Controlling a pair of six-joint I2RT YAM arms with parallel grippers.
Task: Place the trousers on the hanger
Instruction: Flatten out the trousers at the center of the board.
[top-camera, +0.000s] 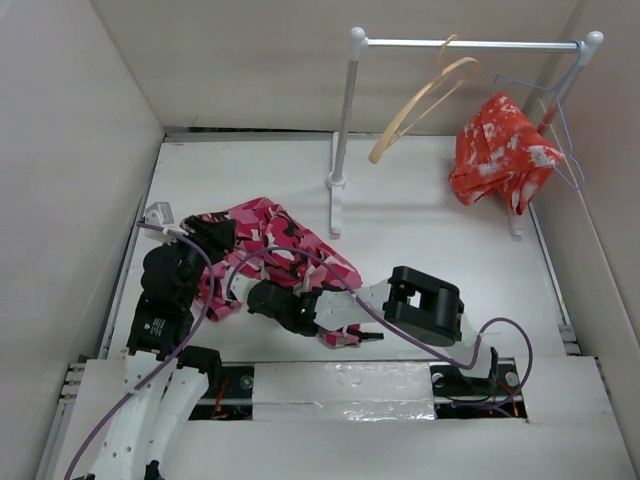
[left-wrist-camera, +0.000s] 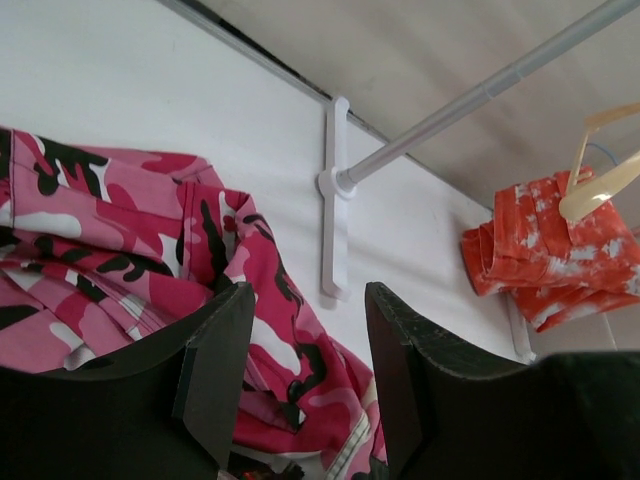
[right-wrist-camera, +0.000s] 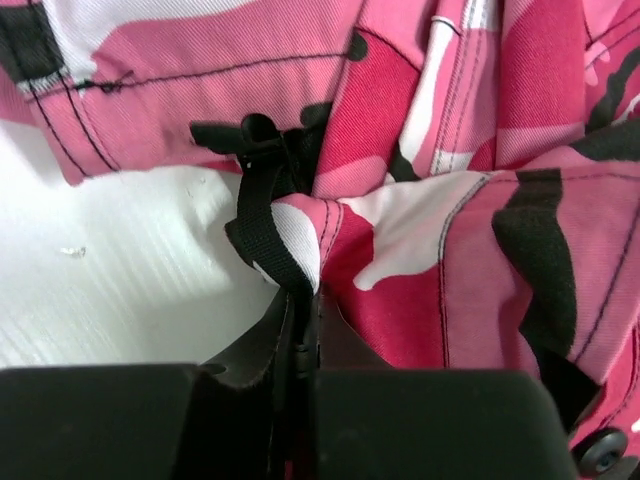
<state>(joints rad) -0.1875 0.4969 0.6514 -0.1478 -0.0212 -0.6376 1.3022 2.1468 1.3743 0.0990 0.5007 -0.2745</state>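
My right gripper draws the fold of the trousers to the right in the top view over the tabletop near the red-orange garment (top-camera: 472, 238) next and releases it, because the trousers (top-camera: 275, 235) lie crumpled.
The pink, red, white and black camouflage trousers (top-camera: 275, 235) lie crumpled on the white table at the near left. My right gripper (right-wrist-camera: 305, 295) is shut on a fold of the trousers (right-wrist-camera: 470, 200) next to a black strap (right-wrist-camera: 262, 215); from above, the right gripper (top-camera: 245, 292) reaches left into the cloth. My left gripper (left-wrist-camera: 305, 295) hangs open well above the trousers (left-wrist-camera: 100, 260), with nothing between its fingers. The tan wooden hanger (top-camera: 425, 100) hangs by its hook on the rail at the back, far from both grippers, and the hanger (left-wrist-camera: 600, 190) also shows in the left wrist view.
A white clothes rack (top-camera: 470, 43) stands at the back, its left post foot (top-camera: 336, 200) close to the trousers. A red-orange garment with white blotches (top-camera: 500, 150) hangs at its right end beside a thin wire hanger (top-camera: 560, 130). Walls enclose the table on three sides.
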